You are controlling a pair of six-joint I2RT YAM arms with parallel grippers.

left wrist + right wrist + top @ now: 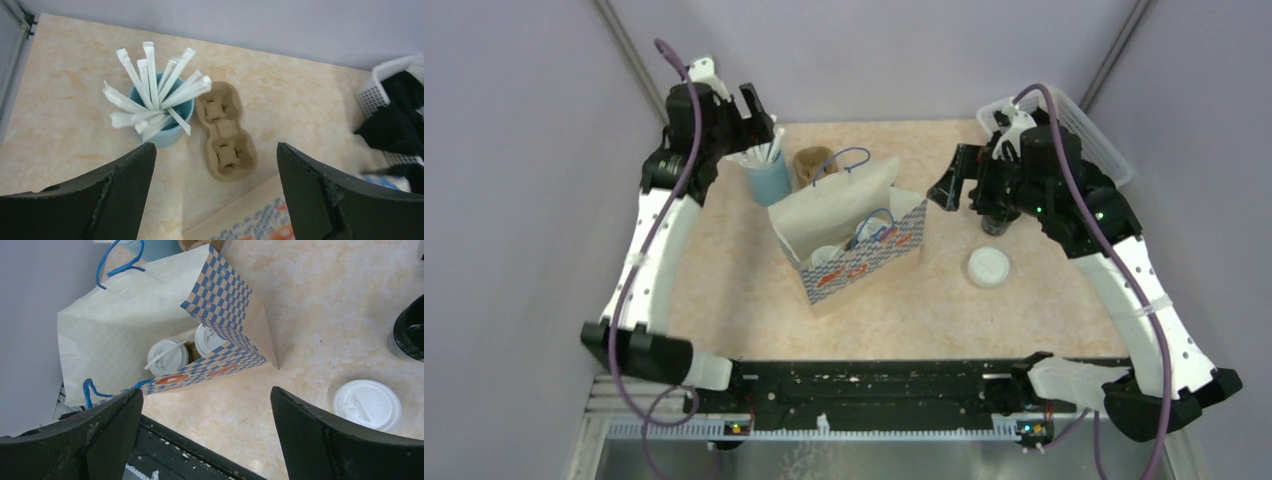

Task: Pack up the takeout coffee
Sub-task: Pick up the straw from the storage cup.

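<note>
Next I should lower my left gripper to close on a white straw's upper end point(766, 147) point(149, 49) above the light-blue cup, because a lone wrapped straw lies on the bagged coffees.
Two takeout coffees with white sip lids point(167, 357) point(207, 339) stand inside the open blue-checked paper bag point(854, 235), which also shows in the right wrist view point(150, 315). A wrapped straw lies across one lid. A black cup without a lid point(994, 222) stands right of the bag, under my right arm; only its edge shows in the right wrist view point(410, 335). A loose white lid point(989, 267) point(367, 404) lies on the table in front of it. My right gripper point(964, 185) point(207, 440) is open and empty, above the table right of the bag. My left gripper point(749, 110) point(215, 200) is open and empty at the back left.
A light-blue cup of white straws point(769, 175) point(165, 117) stands behind the bag on the left. A brown pulp cup carrier point(812, 165) point(225, 132) lies next to it. A white basket point(1094, 135) point(385, 95) sits at the back right corner.
</note>
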